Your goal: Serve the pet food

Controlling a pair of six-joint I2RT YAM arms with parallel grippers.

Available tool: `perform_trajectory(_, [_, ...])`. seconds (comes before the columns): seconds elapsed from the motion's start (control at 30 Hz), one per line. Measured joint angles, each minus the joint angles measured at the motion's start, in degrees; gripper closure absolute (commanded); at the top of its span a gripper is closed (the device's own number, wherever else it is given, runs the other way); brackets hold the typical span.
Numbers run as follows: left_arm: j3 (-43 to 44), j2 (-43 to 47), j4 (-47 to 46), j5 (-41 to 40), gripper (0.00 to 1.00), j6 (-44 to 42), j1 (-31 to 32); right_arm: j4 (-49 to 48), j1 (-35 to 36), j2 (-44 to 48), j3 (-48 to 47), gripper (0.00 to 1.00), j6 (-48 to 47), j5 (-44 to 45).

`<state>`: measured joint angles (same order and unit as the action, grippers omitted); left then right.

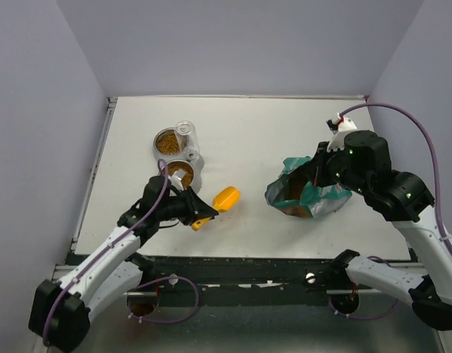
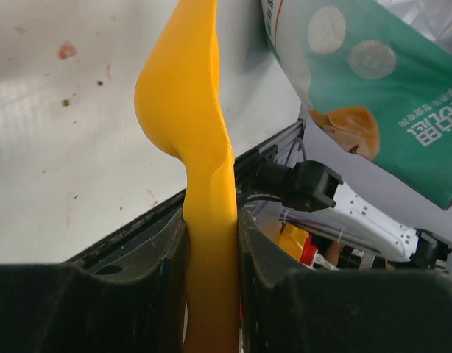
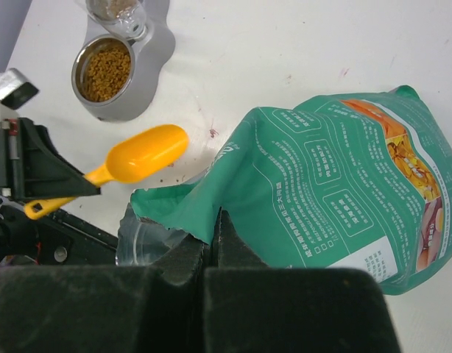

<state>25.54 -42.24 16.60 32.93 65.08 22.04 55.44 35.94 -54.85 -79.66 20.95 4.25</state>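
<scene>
My left gripper holds the scoop and needs to go down toward the right in the top view and let go of it, because bare tabletop [image 1: 239, 211] [image 2: 121, 118] beside the bag is below on that side.
Brown kibble fills both steel bowls [image 1: 168, 142] of a grey feeder [image 1: 195, 158] at the table's left; one bowl of kibble [image 3: 108, 70] also shows in the right wrist view. My left gripper [image 1: 200, 215] is shut on the handle of an orange scoop [image 1: 226, 197], which it holds just right of the feeder. The scoop [image 2: 188, 140] runs up between my left fingers [image 2: 161, 283]. My right gripper [image 3: 215, 220] is shut on the torn top edge of the teal-and-white bag [image 3: 344, 184], holding its mouth [image 1: 291, 200] toward the scoop [image 3: 141, 154].
A clear water bottle [image 1: 185, 131] stands on the feeder's far end. The bag [image 1: 311, 187] sits right of centre. The table's black front edge [image 1: 233, 259] runs just below the scoop. White walls close the table at back and sides.
</scene>
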Motion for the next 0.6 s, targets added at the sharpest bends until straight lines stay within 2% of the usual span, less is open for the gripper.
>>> perform_trajectory(0.1, [-1.22,-9.14,-12.66,-1.16,1.00,1.38,7.13,-0.24,0.00,-0.42,-0.07,1.00,0.50,0.70])
perform_trajectory(0.23, [-3.50,-21.29,-28.96,-2.25,1.00,2.99,8.90,-0.04,0.00,-2.12,-1.60,1.00,1.77,2.21])
perform_trajectory(0.47, [2.27,-35.45,-38.16,-1.29,1.00,-1.70,9.22,-0.46,0.07,-4.07,-2.73,1.00,4.17,5.46])
perform_trajectory(0.53, [2.64,-37.24,-39.30,-0.98,0.96,-3.21,9.20,-0.50,0.07,-4.11,-2.82,1.00,4.79,6.69])
perform_trajectory(0.6, [2.32,-37.97,-39.10,-0.42,0.86,-5.16,9.22,-0.50,0.11,-4.09,-2.82,1.00,5.11,7.50])
